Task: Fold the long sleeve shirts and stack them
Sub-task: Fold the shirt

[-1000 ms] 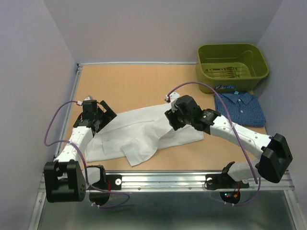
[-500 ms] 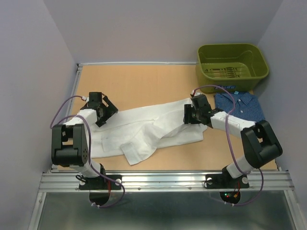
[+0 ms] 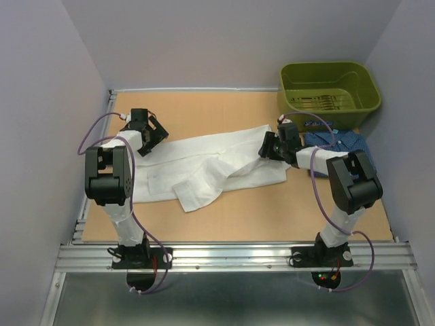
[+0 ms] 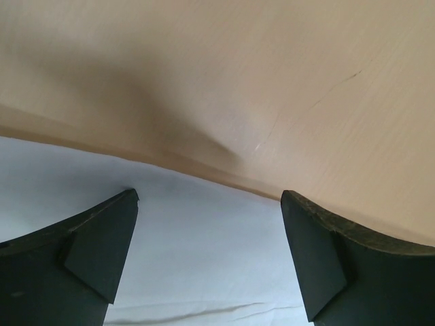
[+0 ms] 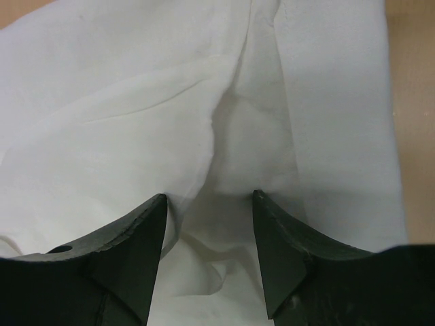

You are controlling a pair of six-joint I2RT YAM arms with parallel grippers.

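The sleeve sticks out past the shirt's near edge, so my left gripper should move back and to the right in the top view, onto the sleeve's pointed fold.
The white shirt lies spread out and wrinkled across the middle of the table, with a sleeve folded toward the front. My left gripper is open at the shirt's far left edge; in the left wrist view its fingers straddle flat white cloth. My right gripper is open over the shirt's right end; in the right wrist view its fingertips rest on bunched white cloth. The dark blue shirt lies folded at the right, partly hidden by my right arm.
An olive-green bin stands at the back right, just behind the blue shirt. Bare wooden table lies behind the white shirt and along the front. Grey walls close the left, back and right sides.
Both arms have reached farther back. The left gripper moved to the shirt's far left edge, the right gripper moved right and back. The white shirt now lies farther from the bases.
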